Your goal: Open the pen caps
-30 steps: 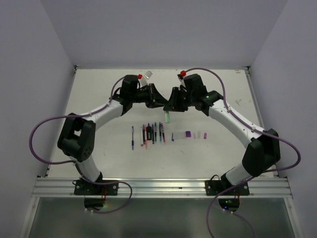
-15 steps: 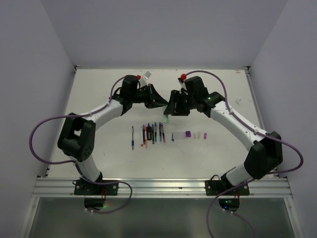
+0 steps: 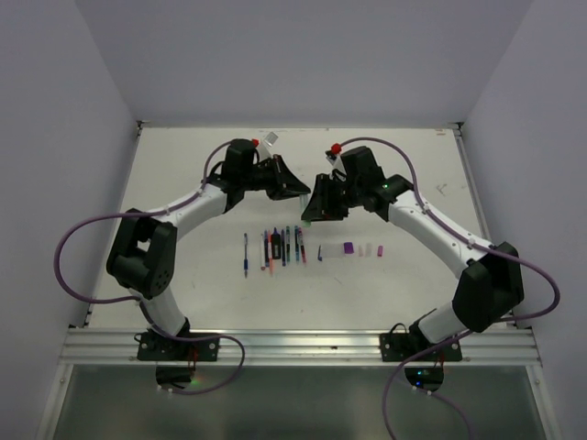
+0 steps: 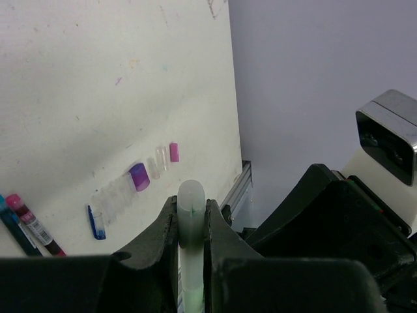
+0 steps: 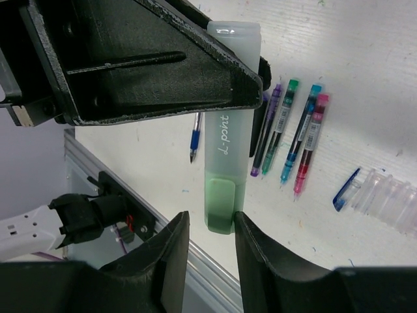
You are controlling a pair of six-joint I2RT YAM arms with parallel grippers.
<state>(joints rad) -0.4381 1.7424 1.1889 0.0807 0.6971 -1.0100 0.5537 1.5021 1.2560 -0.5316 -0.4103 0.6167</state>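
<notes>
Next I will swing my left gripper to clear tabletop past the blue pen [image 3: 229,263], below it and to its left in the top view, lower the highlighter and release it.
My left gripper [image 4: 191,212] is shut on the pale end of a green highlighter pen [image 5: 228,111] and holds it above the table. Its green cap [image 5: 219,205] hangs between my right gripper's [image 5: 212,228] fingers, which are open with a gap on one side. In the top view the left gripper [image 3: 295,190] and right gripper [image 3: 312,211] meet mid-table. Several pens [image 3: 284,245] lie in a row below them. Loose caps lie to their right: purple [image 3: 349,247], whitish [image 3: 365,249] and pink [image 3: 379,248].
A blue pen [image 3: 246,254] lies left of the row. A blue-clipped clear cap [image 3: 319,252] lies at the left end of the caps. The metal rail [image 3: 293,344] runs along the table's near edge. Walls enclose the table.
My right gripper has moved slightly toward the front, beside the left gripper, and the highlighter's green end now sits between its fingers. The left arm has barely moved.
</notes>
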